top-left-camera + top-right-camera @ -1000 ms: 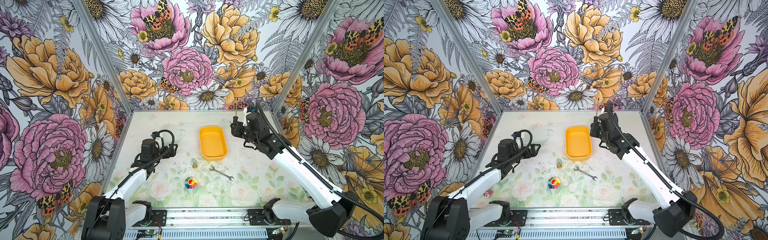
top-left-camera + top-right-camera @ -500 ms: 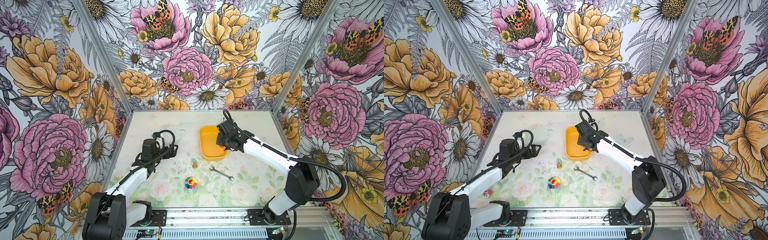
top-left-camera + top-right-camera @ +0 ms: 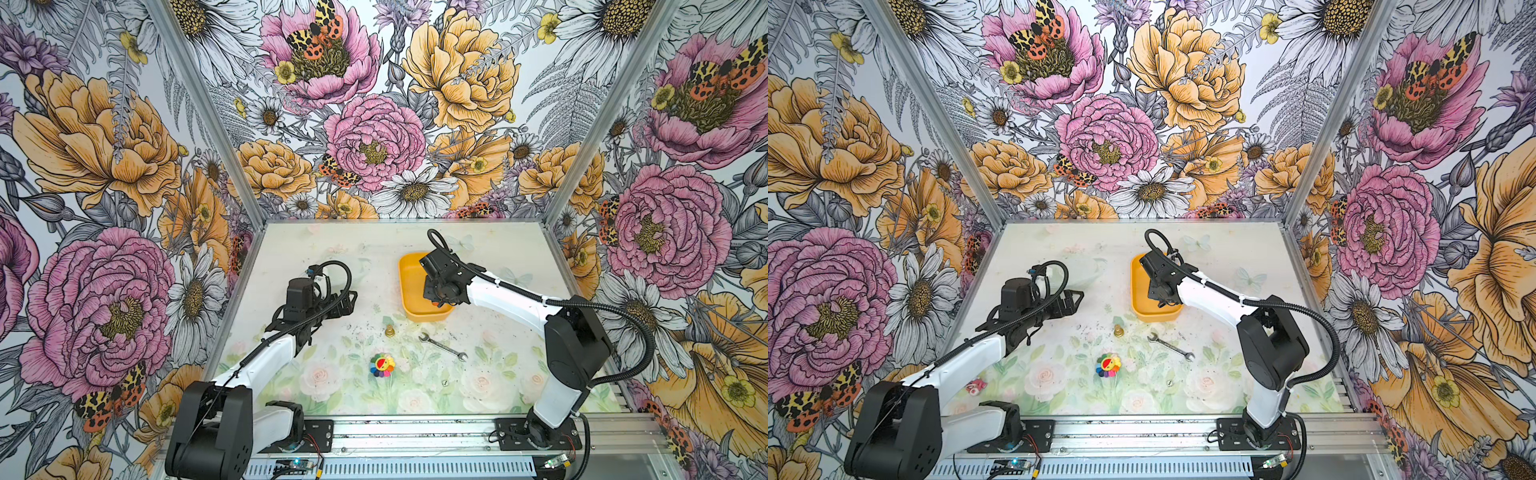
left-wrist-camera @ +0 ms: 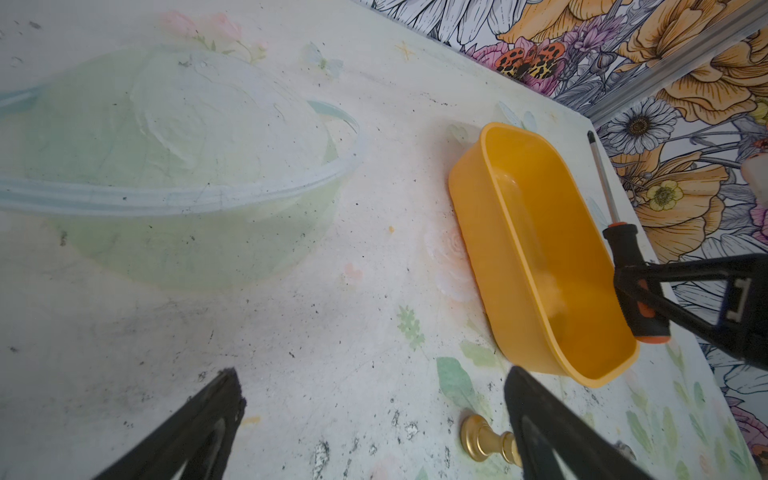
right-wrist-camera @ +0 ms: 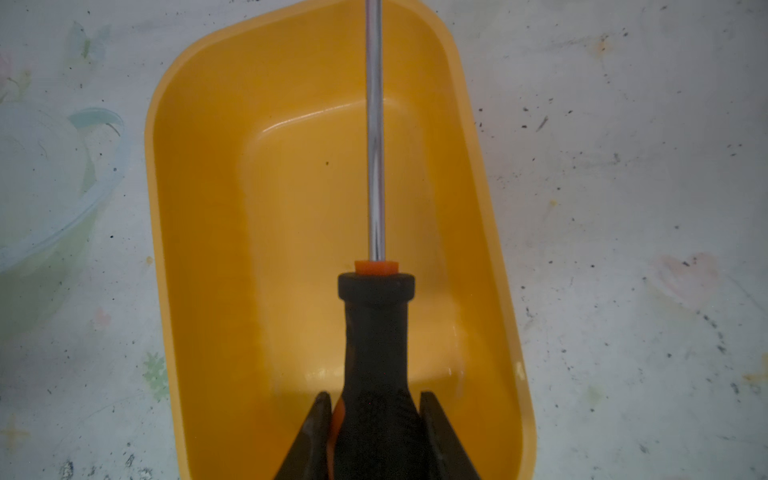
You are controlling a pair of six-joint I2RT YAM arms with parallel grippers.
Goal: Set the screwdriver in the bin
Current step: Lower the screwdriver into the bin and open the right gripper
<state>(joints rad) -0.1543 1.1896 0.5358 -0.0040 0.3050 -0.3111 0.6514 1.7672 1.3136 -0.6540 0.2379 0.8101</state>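
My right gripper will next lower the screwdriver (image 5: 376, 332) past the rim of the bin toward the bin's empty bottom and let go of it there, because it is already in line with the bin's length.
The yellow-orange bin (image 3: 409, 282) (image 3: 1138, 286) (image 4: 519, 232) (image 5: 208, 208) stands mid-table, empty inside. My right gripper (image 5: 376, 399) (image 3: 438, 293) is shut on the black handle of the screwdriver (image 5: 376, 332) (image 4: 623, 249). It holds the screwdriver roughly level just above the bin, the shiny shaft running along the bin's length toward its far end. In both top views the wrist hides most of the tool. My left gripper (image 4: 374, 386) (image 3: 349, 297) (image 3: 1077, 297) hangs open and empty over the table, left of the bin.
A silver wrench (image 3: 442, 345) (image 3: 1170, 347) and a brass knob (image 3: 389, 331) (image 4: 484, 440) lie just in front of the bin. A colourful flower toy (image 3: 382, 365) sits nearer the front. A faded cup is printed on the tabletop at the back left.
The right arm has swung in from the back right, carrying the screwdriver, and lowered over the bin. The left arm has stayed where it was.
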